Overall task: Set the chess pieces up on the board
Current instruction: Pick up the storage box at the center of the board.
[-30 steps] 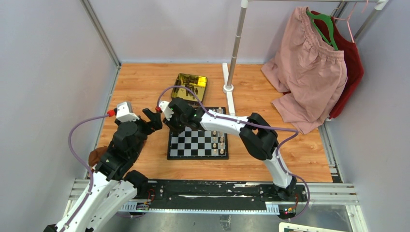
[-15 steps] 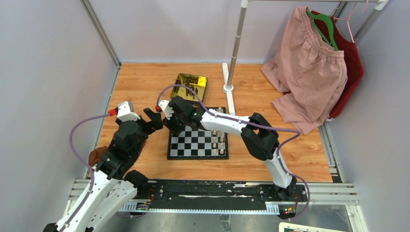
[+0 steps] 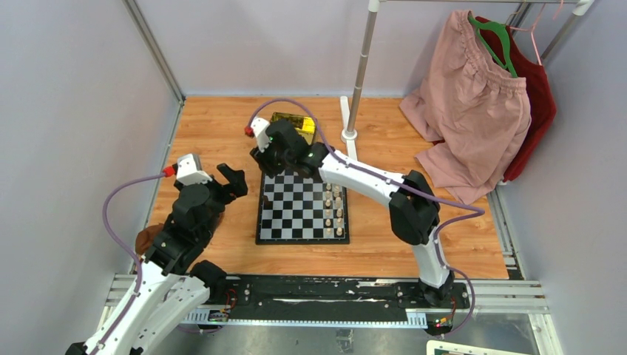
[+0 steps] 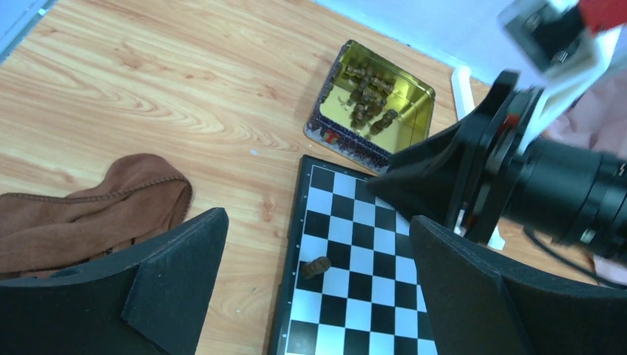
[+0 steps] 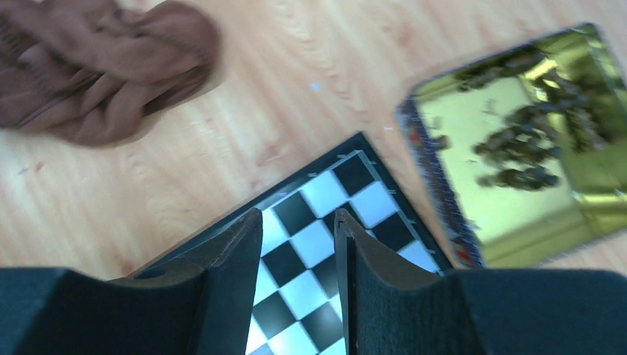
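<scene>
My right gripper moves outward, to the right in the top view and down onto the gold tray's rim by the pole [image 3: 315,132] [image 5: 543,253] next. Dark pieces lie inside the tray.
The board [image 3: 296,222] lies mid-table with cream chess pieces [image 3: 333,211] in its right columns. One dark piece [image 4: 316,267] sits tilted on a square of the board's left column [image 4: 370,296]. More dark pieces [image 4: 370,100] lie in the gold tray [image 3: 292,124]. My right gripper [image 3: 265,164] hovers over the board's far left corner [image 5: 355,177], its jaws a narrow gap apart and empty [image 5: 296,216]. My left gripper [image 3: 235,181] is wide open and empty [image 4: 318,222] above the board's left edge.
A brown pouch [image 3: 148,238] lies left of the board [image 4: 89,214] [image 5: 96,66]. The gold tray also shows in the right wrist view [image 5: 591,200]. A clothes-rack pole and foot [image 3: 349,133] stand behind the board, with pink shorts [image 3: 473,111] hanging at the right.
My right gripper has pulled away from the board's left edge towards the far corner and the gold tray. The left arm has barely moved.
</scene>
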Controlling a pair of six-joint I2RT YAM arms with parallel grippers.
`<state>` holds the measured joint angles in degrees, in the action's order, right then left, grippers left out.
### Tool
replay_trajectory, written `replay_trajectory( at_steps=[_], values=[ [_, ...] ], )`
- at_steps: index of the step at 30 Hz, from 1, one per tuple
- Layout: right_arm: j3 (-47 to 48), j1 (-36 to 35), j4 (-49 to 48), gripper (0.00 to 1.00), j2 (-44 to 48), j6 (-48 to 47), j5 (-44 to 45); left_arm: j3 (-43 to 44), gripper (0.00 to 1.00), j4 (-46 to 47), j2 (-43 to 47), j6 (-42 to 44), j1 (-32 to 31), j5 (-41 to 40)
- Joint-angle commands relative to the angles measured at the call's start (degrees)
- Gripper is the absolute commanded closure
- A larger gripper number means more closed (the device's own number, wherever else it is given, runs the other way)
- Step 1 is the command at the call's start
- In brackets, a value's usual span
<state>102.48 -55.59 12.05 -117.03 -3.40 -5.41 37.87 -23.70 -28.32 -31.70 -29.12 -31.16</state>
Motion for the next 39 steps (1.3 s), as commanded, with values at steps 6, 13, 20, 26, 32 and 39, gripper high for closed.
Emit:
replay_trajectory(
  at_steps=[6,13,20,26,32,39],
  values=[
    [12.25,9.54,7.65,0.57,-4.44,8.09,12.88,1.6,0.0,1.71,-1.12,1.1,-0.49,-0.91],
    [24.36,14.07,15.99,0.58,-13.86,10.41,17.88,1.6,0.0,2.5,-2.71,1.82,-0.49,-1.01],
    [26.59,16.44,19.46,0.57,-18.2,14.31,18.15,1.33,0.0,3.04,-3.92,2.78,-0.49,-0.93],
    [25.72,17.06,20.47,0.57,-19.52,15.55,18.33,0.87,0.0,3.09,-4.27,2.99,-0.49,-1.0],
    [25.1,17.46,20.55,0.57,-20.38,16.42,17.85,0.37,0.0,3.48,-4.4,3.06,-0.48,-0.98],
    [25.14,18.07,20.67,0.57,-21.86,17.57,17.33,-0.15,0.0,3.57,-4.59,3.2,-0.49,-1.12]
  ],
)
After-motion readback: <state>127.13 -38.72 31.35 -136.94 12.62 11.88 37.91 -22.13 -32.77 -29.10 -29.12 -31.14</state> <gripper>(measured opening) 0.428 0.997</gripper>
